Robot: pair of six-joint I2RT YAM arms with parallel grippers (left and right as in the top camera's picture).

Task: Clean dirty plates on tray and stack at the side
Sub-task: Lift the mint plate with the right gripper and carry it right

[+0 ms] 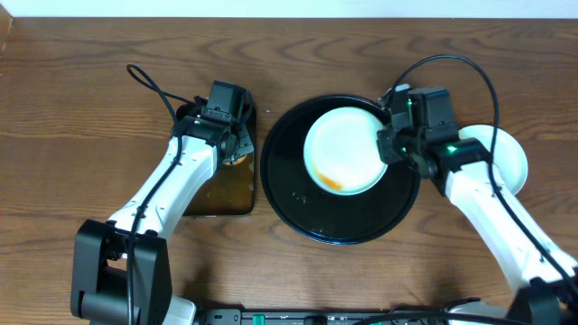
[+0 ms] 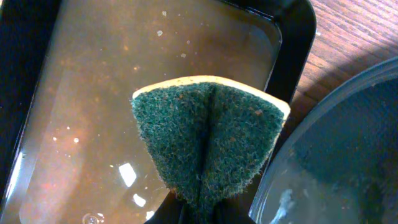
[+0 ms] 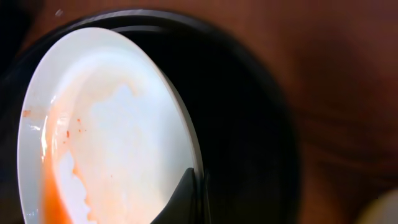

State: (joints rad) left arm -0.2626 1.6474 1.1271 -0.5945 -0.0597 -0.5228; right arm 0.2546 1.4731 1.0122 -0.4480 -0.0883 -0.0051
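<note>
Another pale plate already lies aside. My right gripper will go to the right in the overhead view, over that plate's tray-side edge, and let go of the smeared plate's rim.
A pale plate smeared with orange-red sauce near its lower edge is held tilted over the round black tray. My right gripper is shut on the plate's right rim; the right wrist view shows the plate with my fingers pinching its edge. My left gripper is shut on a folded green and yellow sponge above the rectangular dark tray of brownish water. Another pale plate lies on the table to the right, partly under my right arm.
The rectangular tray lies just left of the round tray, almost touching it. The round tray's rim shows at the right of the left wrist view. Cables loop behind both arms. Wooden table all round.
</note>
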